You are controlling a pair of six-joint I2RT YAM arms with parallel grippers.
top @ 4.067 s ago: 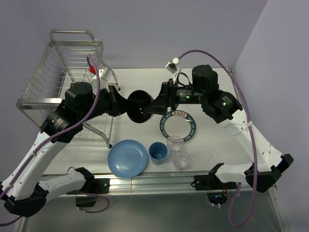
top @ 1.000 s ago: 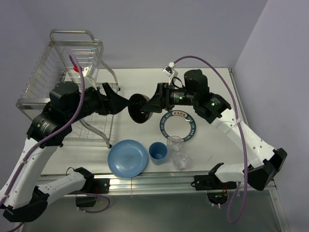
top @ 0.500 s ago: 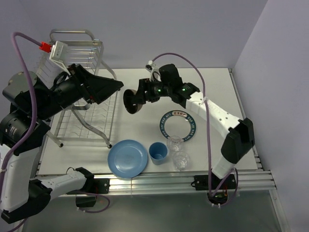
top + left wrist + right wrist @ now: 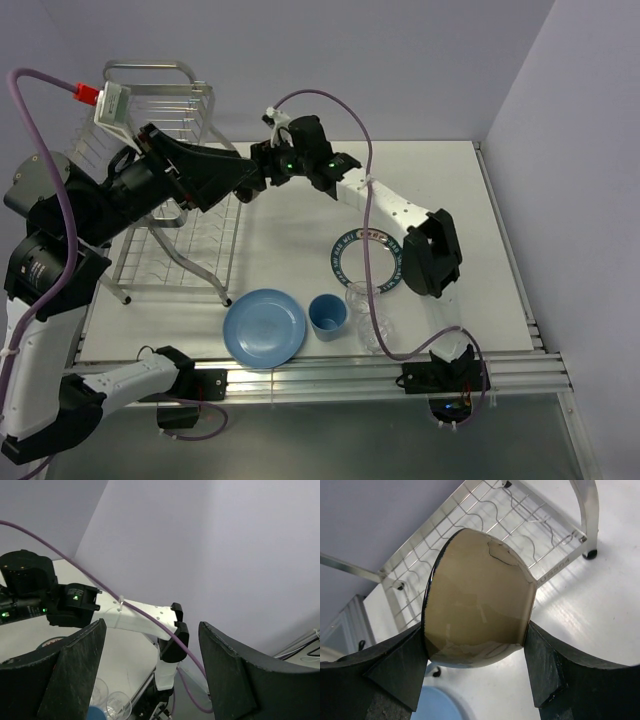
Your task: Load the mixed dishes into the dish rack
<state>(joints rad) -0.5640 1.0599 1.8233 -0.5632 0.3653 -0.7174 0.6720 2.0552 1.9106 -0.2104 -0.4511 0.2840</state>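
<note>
I will turn my right gripper and lower it next, and let go of the bowl [image 4: 475, 605] on the rack's far wires, because they are below it and to its left in the top view.
In the right wrist view my right gripper [image 4: 476, 642] is shut on the small bowl [image 4: 475, 605], tan outside with a black rim, held sideways above the table in front of the dish rack [image 4: 520, 520]. From above, that gripper [image 4: 257, 180] reaches left to the silver wire dish rack [image 4: 150, 110], and the bowl is mostly hidden there. My left gripper [image 4: 240, 178] hangs raised beside it, open and empty [image 4: 150, 675]. On the table lie the light-blue plate [image 4: 264, 327], the blue cup [image 4: 327, 316], two clear glasses [image 4: 362, 297] [image 4: 375, 332] and the white plate with a blue rim [image 4: 368, 262].
The right arm's elbow [image 4: 430, 255] hangs just to the right of the white plate. The left arm stands tall in front of the rack's left side. The table's front rail [image 4: 330, 372] runs along the near edge. Walls close the back and right.
My left gripper has drawn back from the bowl and risen high. My right gripper has carried the bowl left and away from me, up to the rack.
</note>
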